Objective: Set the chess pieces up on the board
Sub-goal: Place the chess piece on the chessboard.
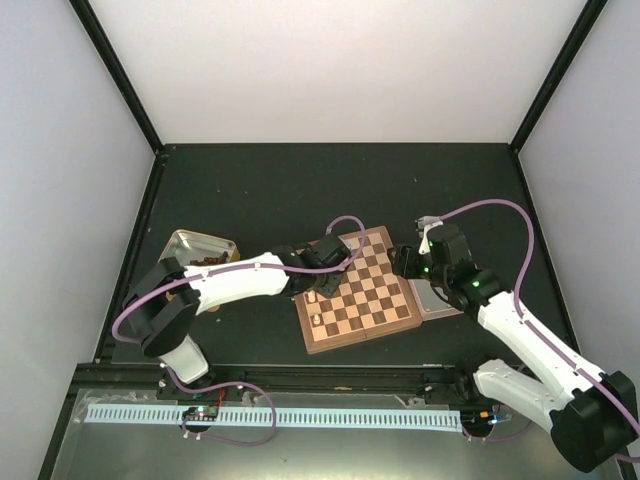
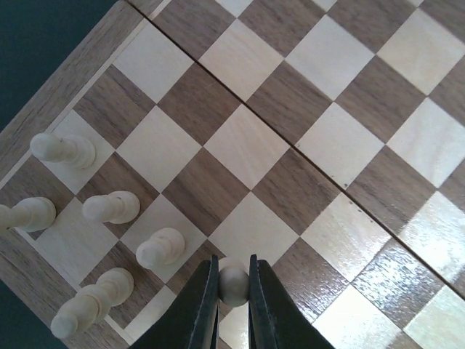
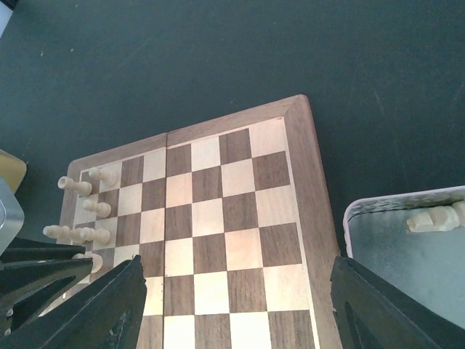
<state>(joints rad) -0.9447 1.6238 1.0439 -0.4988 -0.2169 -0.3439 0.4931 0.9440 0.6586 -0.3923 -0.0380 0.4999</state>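
Observation:
The dark square beside the standing pawns continues their row. My left gripper needs to move down slightly toward them and put the pale pawn on that square.
The board (image 1: 372, 302) lies at the table's middle, and it also shows in the left wrist view (image 2: 290, 138) and the right wrist view (image 3: 218, 218). Several pale chess pieces (image 2: 110, 207) stand on squares near its left corner; they also show in the right wrist view (image 3: 96, 208). My left gripper (image 2: 234, 267) is shut on a pale pawn (image 2: 234, 285) and holds it just over the board beside those pieces. In the top view the left gripper (image 1: 322, 270) is over the board's left part. My right gripper (image 3: 236, 291) is open wide and empty above the board's right side (image 1: 405, 262).
A silver tray (image 1: 438, 303) lies against the board's right edge, and in the right wrist view the tray (image 3: 392, 262) holds a pale piece (image 3: 436, 217). A gold tin (image 1: 186, 240) with dark pieces (image 1: 207, 262) sits left of the board. Pale walls ring the table.

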